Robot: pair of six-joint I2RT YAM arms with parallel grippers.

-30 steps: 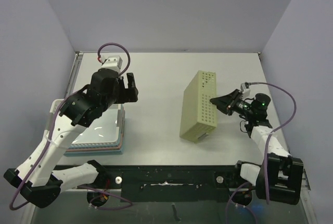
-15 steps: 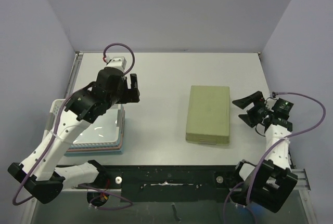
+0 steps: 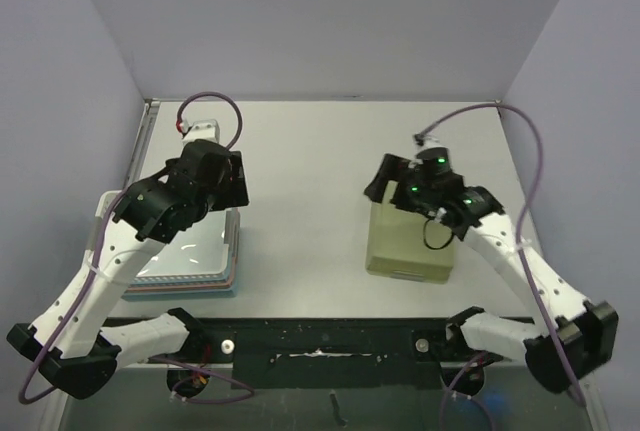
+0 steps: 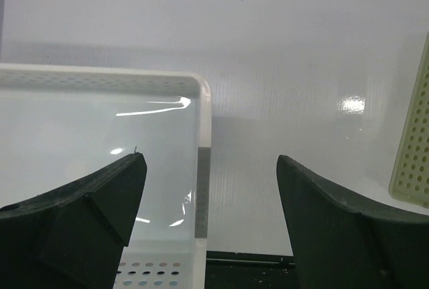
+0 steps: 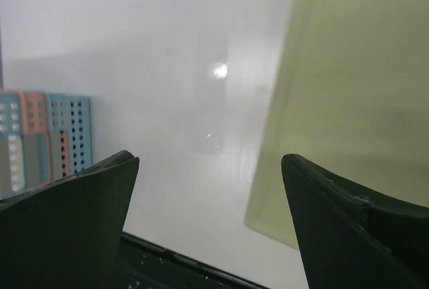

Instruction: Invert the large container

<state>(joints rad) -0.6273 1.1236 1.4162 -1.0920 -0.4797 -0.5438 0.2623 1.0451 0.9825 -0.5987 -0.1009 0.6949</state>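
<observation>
Next, my left gripper moves down, fingers open, over the grey strip on the white tray's rim (image 3: 233, 231) (image 4: 203, 192), since that strip lies below it, between both fingers.
The large container (image 3: 403, 247) is a pale green box lying flat on the table right of centre, its solid face up. In the right wrist view it (image 5: 355, 101) fills the upper right, and its perforated side (image 4: 415, 148) shows at the right edge of the left wrist view. My right gripper (image 3: 386, 181) hovers over the box's far left corner, open, with nothing between its fingers (image 5: 209, 161). My left gripper (image 3: 236, 183) hangs open above the right rim of the white tray (image 4: 201, 94), holding nothing (image 4: 211, 158).
A stack of trays (image 3: 190, 261), white on top with blue and pink below, sits at the left. Its perforated coloured ends (image 5: 47, 135) show in the right wrist view. The black base rail (image 3: 320, 341) runs along the near table edge. Walls close the table on three sides.
The green container went from standing on its long side to lying flat. My right gripper opened, let it go, and swung over its far end. The left arm barely shifted.
</observation>
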